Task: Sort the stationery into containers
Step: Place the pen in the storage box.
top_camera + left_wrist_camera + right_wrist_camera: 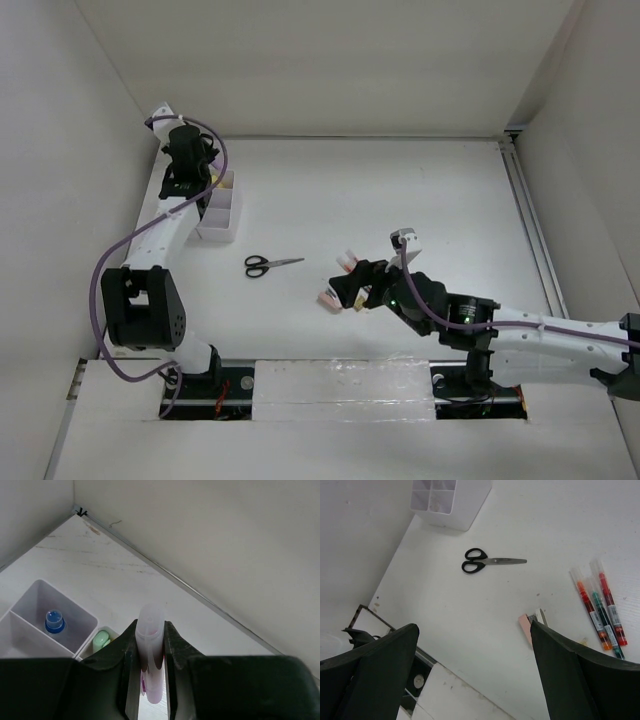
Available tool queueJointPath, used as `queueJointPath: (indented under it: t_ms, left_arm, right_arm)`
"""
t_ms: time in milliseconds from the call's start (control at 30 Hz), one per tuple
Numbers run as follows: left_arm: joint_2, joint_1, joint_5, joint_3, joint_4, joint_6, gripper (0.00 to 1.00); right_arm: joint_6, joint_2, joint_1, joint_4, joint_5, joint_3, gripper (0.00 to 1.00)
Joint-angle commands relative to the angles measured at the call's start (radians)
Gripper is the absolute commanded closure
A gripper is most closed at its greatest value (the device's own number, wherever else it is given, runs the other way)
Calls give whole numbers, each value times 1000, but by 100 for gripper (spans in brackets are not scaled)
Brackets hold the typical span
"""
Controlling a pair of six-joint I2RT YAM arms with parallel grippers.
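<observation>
I will lower the pink highlighter with my left gripper into the section of the box beside the blue-capped bottle's, so that it gets in with the green highlighter (101,640).
My left gripper (192,180) hangs over the white organizer box (222,232) at the far left. It is shut on a pink highlighter (150,625) with a translucent cap, held upright between the jaws. In the left wrist view, one compartment (30,605) holds a blue-capped bottle (54,621), and another holds a green highlighter (101,640). My right gripper (352,292) is open and empty above the table's middle. Beneath it lie black-handled scissors (485,562), three pens (598,607) with orange, green and red ink, and a pink eraser (525,628).
A small white item (541,615) lies beside the eraser. White walls close in the table on the left, back and right. A metal rail (528,215) runs along the right side. The organizer box also shows in the right wrist view (465,515).
</observation>
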Motion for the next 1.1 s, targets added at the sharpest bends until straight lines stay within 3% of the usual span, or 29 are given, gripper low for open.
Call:
queueJointPath:
  t_ms: [0,600,700,867,1000,1067]
  left_arm:
    - [21,3,-30,41,88,66,100]
    - [155,3,-42,28,142,65,100]
    - [168,3,-42,-2,163,65,90]
    - [192,3,-41,9,150,54,87]
    - [182,3,-50,-11,159,54,68]
    - [173,3,-50,-11,159,54,52]
  right_arm:
    - [10,-41,9,9,-14,0,1]
    - [29,-134,9,-36,17,-42,1]
    - [29,-134,9,-36,17,-42,1]
    - [29,-134,9,-62,29,-42,1]
    - [29,-144,9,-83,39,-42,1]
    - [29,-154,9,-83,39,-42,1]
